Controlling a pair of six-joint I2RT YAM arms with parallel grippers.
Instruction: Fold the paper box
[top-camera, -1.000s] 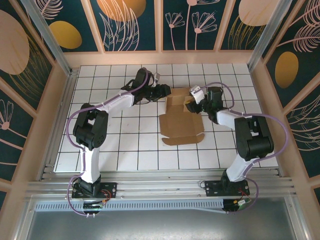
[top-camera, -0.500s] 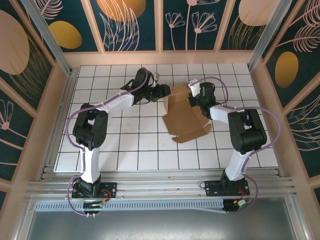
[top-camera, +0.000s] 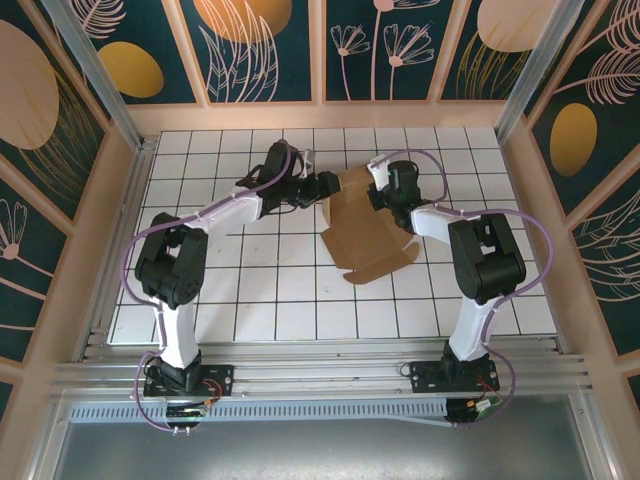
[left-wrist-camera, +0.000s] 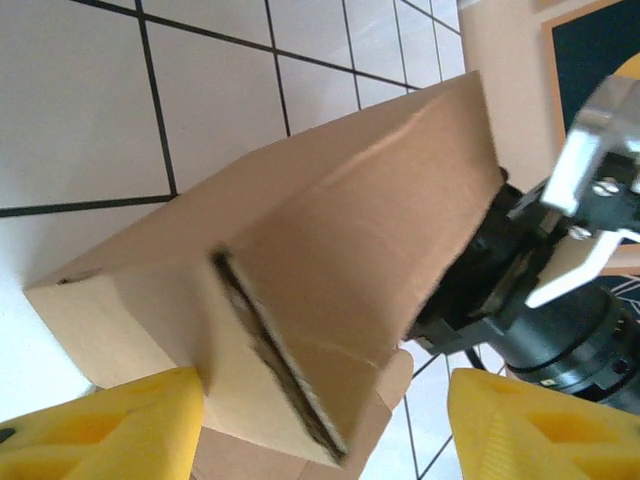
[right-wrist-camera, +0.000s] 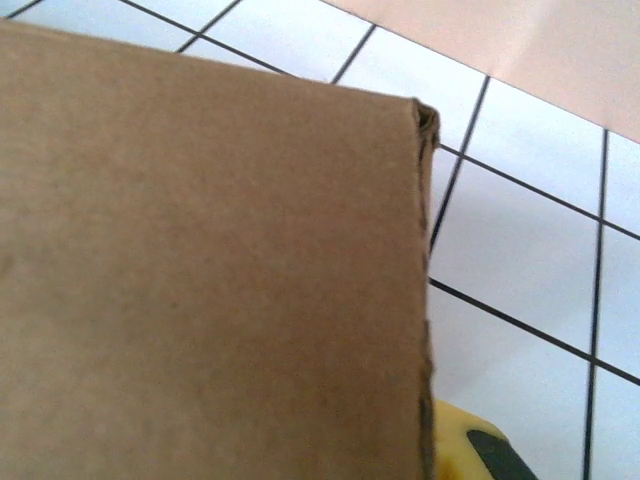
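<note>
I should next swing the raised flap back toward my base with my right gripper, so that the whole box turns around, and let it go. The tabletop there is clear back toward the base.
The paper box (top-camera: 368, 235) is a brown cardboard sheet, partly folded, lying askew in the middle of the table with its far end raised. My left gripper (top-camera: 326, 188) is at the box's far left corner. In the left wrist view that gripper (left-wrist-camera: 325, 430) is open, and the folded corner (left-wrist-camera: 300, 330) sits between its spread yellow fingers (left-wrist-camera: 100, 430). My right gripper (top-camera: 379, 194) is at the far right of the box, shut on a raised flap. The flap (right-wrist-camera: 200, 270) covers most of the right wrist view, with one yellow finger (right-wrist-camera: 480, 445) behind its edge.
White gridded table (top-camera: 250, 290) with low wooden walls (top-camera: 320, 115) around it. The right arm's black wrist (left-wrist-camera: 540, 320) sits close behind the box in the left wrist view. Open table lies in front of the box and to the left.
The right gripper moved toward the back and shut on the flap. The box turned counter-clockwise and its far end rose. The left jaws spread wider.
</note>
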